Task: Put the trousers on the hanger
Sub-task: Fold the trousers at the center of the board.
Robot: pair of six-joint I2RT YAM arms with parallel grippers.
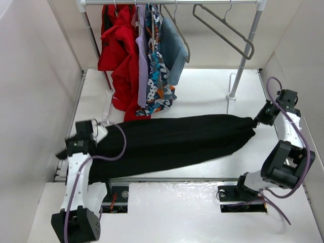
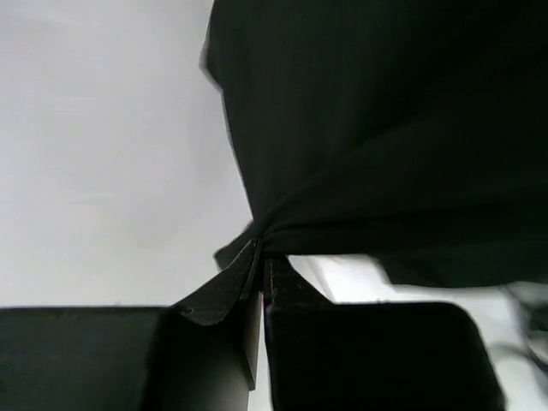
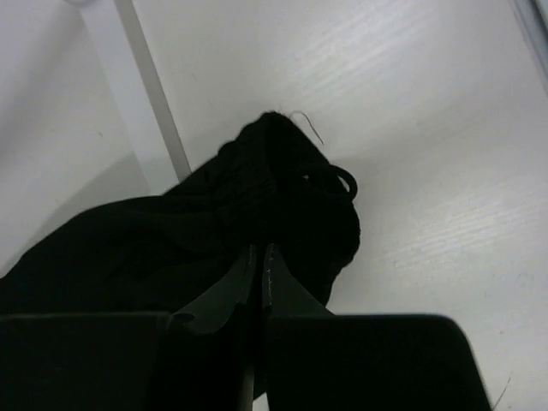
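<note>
My right gripper should go down and move back to lower the gathered waistband of the trousers onto the bare tabletop below, then let go, since the trousers (image 1: 172, 144) stretch lengthwise between both grippers.
The black trousers (image 1: 172, 144) hang stretched in a long band between my two grippers, above the white table. My left gripper (image 1: 99, 132) is shut on their left end; in the left wrist view the cloth (image 2: 385, 137) bunches into the pinched fingertips (image 2: 259, 254). My right gripper (image 1: 254, 121) is shut on the gathered right end, where the fabric (image 3: 214, 231) and a small cord loop (image 3: 342, 181) sit above the closed tips (image 3: 259, 254). The grey-beige hanger (image 1: 223, 28) hangs empty on the rail at the back right, well beyond the trousers.
A rack rail (image 1: 172, 2) crosses the back, carrying red clothes (image 1: 117, 45), a lilac and patterned garment (image 1: 154, 71) and a blue-grey one (image 1: 174, 48). Its right post (image 1: 243, 63) stands on the table just behind the trousers' right end. White walls close both sides.
</note>
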